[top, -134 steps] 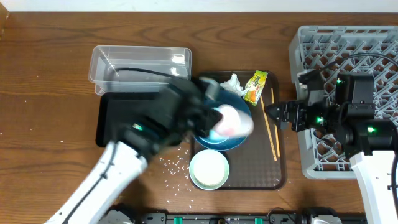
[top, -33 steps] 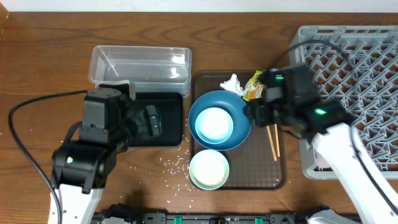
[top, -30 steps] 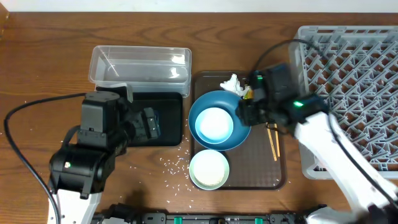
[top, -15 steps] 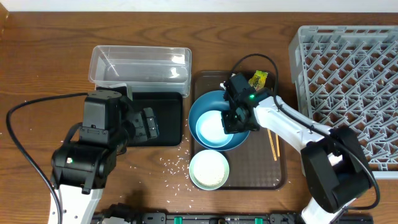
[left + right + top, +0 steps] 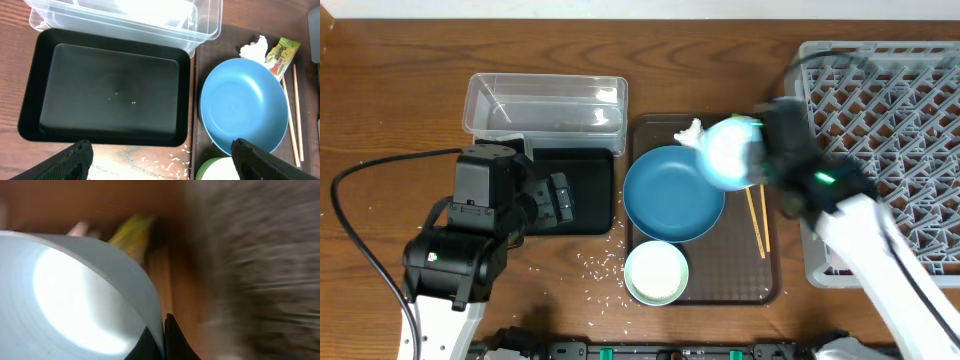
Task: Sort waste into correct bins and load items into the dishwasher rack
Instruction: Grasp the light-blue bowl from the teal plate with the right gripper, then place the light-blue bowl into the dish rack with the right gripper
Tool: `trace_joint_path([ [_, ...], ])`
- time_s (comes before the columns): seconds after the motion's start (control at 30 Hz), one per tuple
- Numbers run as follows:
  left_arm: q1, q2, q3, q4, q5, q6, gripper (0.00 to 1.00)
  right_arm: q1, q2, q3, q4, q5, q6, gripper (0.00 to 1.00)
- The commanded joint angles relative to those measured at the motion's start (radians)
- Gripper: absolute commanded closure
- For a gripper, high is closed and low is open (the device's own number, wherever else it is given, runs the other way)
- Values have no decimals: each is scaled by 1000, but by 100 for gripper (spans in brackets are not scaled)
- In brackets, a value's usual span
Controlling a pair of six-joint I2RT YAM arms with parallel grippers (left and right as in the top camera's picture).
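Note:
The robot should next swing its right gripper toward the right in the overhead view, tilt the bowl, lower it into the rack's empty middle rows and let go of the bowl's rim.
My right gripper (image 5: 756, 160) is shut on the rim of the small white-and-light-blue bowl (image 5: 728, 155), which it holds in the air, blurred, between the large blue bowl (image 5: 672, 195) and the dishwasher rack (image 5: 885, 120). In the right wrist view both fingertips (image 5: 169, 330) pinch that bowl's wall (image 5: 75, 290). My left gripper (image 5: 165, 167) hangs open above the black bin (image 5: 110, 92), beside the clear bin (image 5: 125, 17). The tissue (image 5: 255, 48), the snack wrapper (image 5: 283, 50) and the chopsticks (image 5: 757, 222) lie on the brown tray (image 5: 720, 280). Rice grains (image 5: 602, 268) are scattered on the table.
A pale green bowl (image 5: 656, 272) stands at the brown tray's near left corner. The left arm's body (image 5: 470, 230) covers the left part of the black bin in the overhead view. The rack takes up the table's right side.
The right gripper shut on the small bowl's rim inside the blue bowl and lifted it up and to the right, towards the rack. The left arm has moved away to the left and opened its gripper.

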Motion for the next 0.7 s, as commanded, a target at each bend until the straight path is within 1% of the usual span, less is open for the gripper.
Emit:
trace_joint_path([
  [0.0, 4, 2, 8, -3, -12, 17, 10, -74, -76, 9, -8, 462, 11, 99],
  [0.03, 4, 2, 8, -3, -12, 17, 9, -110, -91, 9, -11, 533, 11, 99],
  [0.13, 4, 2, 8, -3, -12, 17, 9, -213, -96, 8, -26, 630, 12, 99],
  [0.27, 4, 2, 8, -3, -12, 17, 9, -375, -45, 2, -6, 649, 13, 99],
  [0.37, 4, 2, 8, -3, -12, 17, 9, -473, 21, 2, 51, 660, -6, 99],
  [0.47, 4, 2, 8, -3, -12, 17, 9, -539, 90, 2, 179, 660, -152, 99],
  [0.57, 4, 2, 8, -3, -12, 17, 9, -571, 146, 2, 281, 660, -275, 99],
  [0.63, 4, 2, 8, -3, -12, 17, 9, -586, 190, 2, 333, 666, -367, 99],
  [0.67, 4, 2, 8, -3, -12, 17, 9, -591, 204, 2, 346, 674, -385, 99],
])
